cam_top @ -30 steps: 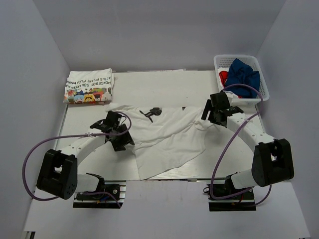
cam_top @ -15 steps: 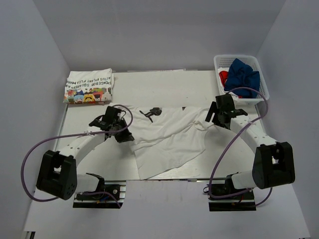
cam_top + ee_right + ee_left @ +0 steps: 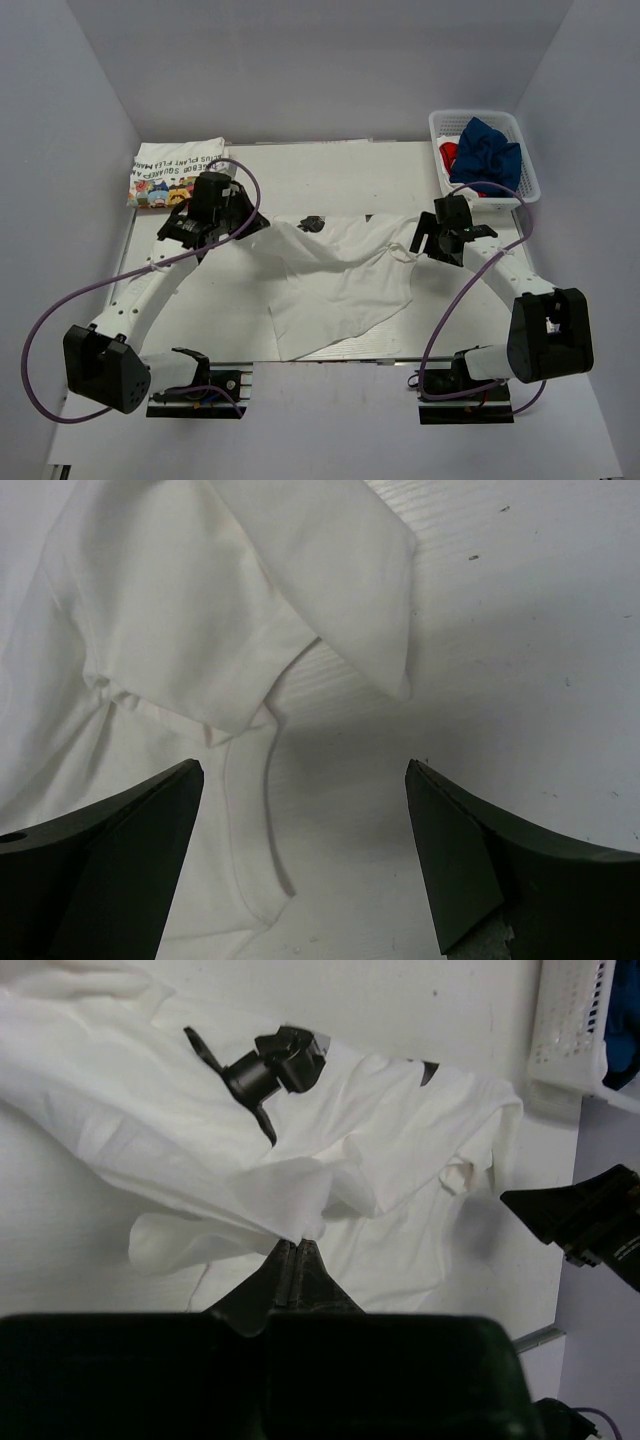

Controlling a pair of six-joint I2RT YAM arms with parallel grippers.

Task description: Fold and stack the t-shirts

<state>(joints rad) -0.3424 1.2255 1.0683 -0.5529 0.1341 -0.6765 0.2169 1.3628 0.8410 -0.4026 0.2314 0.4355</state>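
The white shirt's loose pointed corner (image 3: 419, 220) (image 3: 392, 670) juts out alone over the bare tabletop, so the robot's right gripper needs to move outward and down over it, wide open.
A white t-shirt (image 3: 345, 275) with a small black graphic (image 3: 270, 1065) lies crumpled across the middle of the table. My left gripper (image 3: 258, 222) is shut on that shirt's left edge (image 3: 290, 1215) and holds the pinched cloth up off the table. At the shirt's right side my right gripper (image 3: 420, 243) hovers open over a sleeve (image 3: 230, 610), its fingers (image 3: 120, 850) wide apart and holding nothing. A folded t-shirt (image 3: 178, 172) with colourful print and black lettering rests at the back left. A navy t-shirt (image 3: 490, 150) and some red cloth (image 3: 449, 152) lie in the basket.
The white lattice basket (image 3: 436, 130) stands at the table's back right corner, just behind my right arm. Its rim (image 3: 570, 1020) shows in the left wrist view. Grey walls close in the left, back and right sides.
My left gripper closed on the shirt's left edge and pulled it up and toward the back left. My right gripper shifted slightly toward the sleeve, still open.
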